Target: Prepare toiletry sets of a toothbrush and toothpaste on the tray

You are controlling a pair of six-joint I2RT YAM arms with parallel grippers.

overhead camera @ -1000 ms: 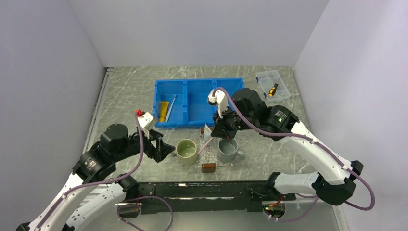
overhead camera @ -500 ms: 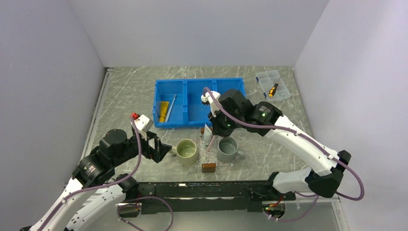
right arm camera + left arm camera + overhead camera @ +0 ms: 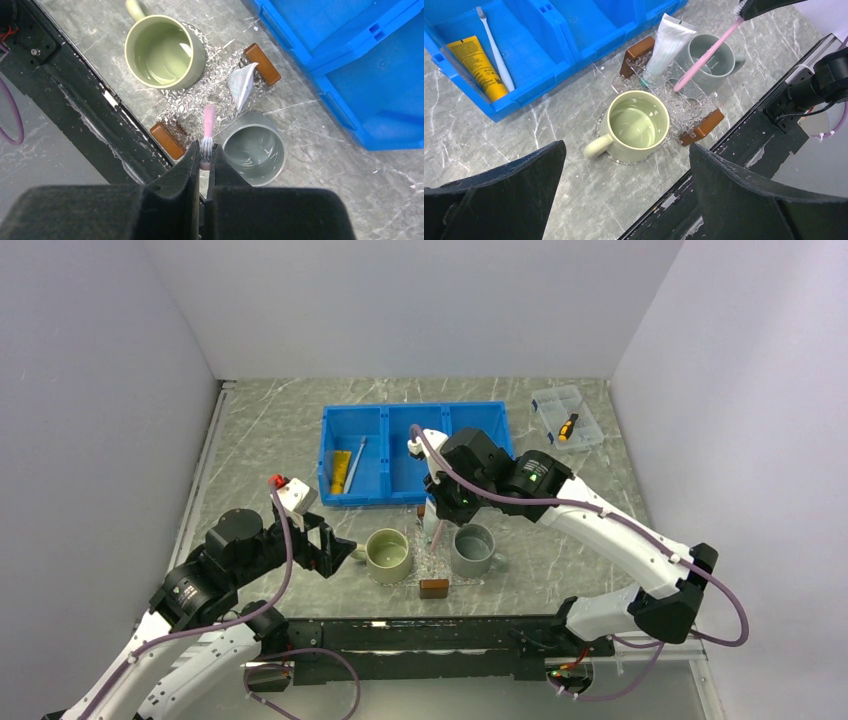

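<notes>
I will next move my right gripper down and to the left in the top view and let go of the toothbrush, because the tray's middle (image 3: 430, 556) (image 3: 202, 100) is below it on that side.
The clear tray (image 3: 433, 568) with a brown block at each end lies between a green mug (image 3: 389, 555) and a grey mug (image 3: 472, 550). A white toothpaste (image 3: 665, 44) tube with a teal end leans upright on the tray (image 3: 696, 102). My right gripper (image 3: 205, 147) is shut on the bristle end of a pink toothbrush (image 3: 208, 122), which hangs tilted with its handle end down at the tray (image 3: 185, 107). My left gripper (image 3: 626, 150) stands wide open and empty, just left of the green mug (image 3: 636, 125). In the top view the right gripper (image 3: 440, 512) hovers over the tray's far end.
A blue three-compartment bin (image 3: 415, 455) sits behind the tray; its left compartment holds a yellow tube (image 3: 476, 65) and a white toothbrush (image 3: 494, 50). A clear lidded box (image 3: 567, 418) is at the back right. A black rail (image 3: 420, 635) runs along the near table edge.
My right arm has swung left and down, carrying the pink toothbrush over the tray. The left gripper's jaws have widened and it has barely shifted.
</notes>
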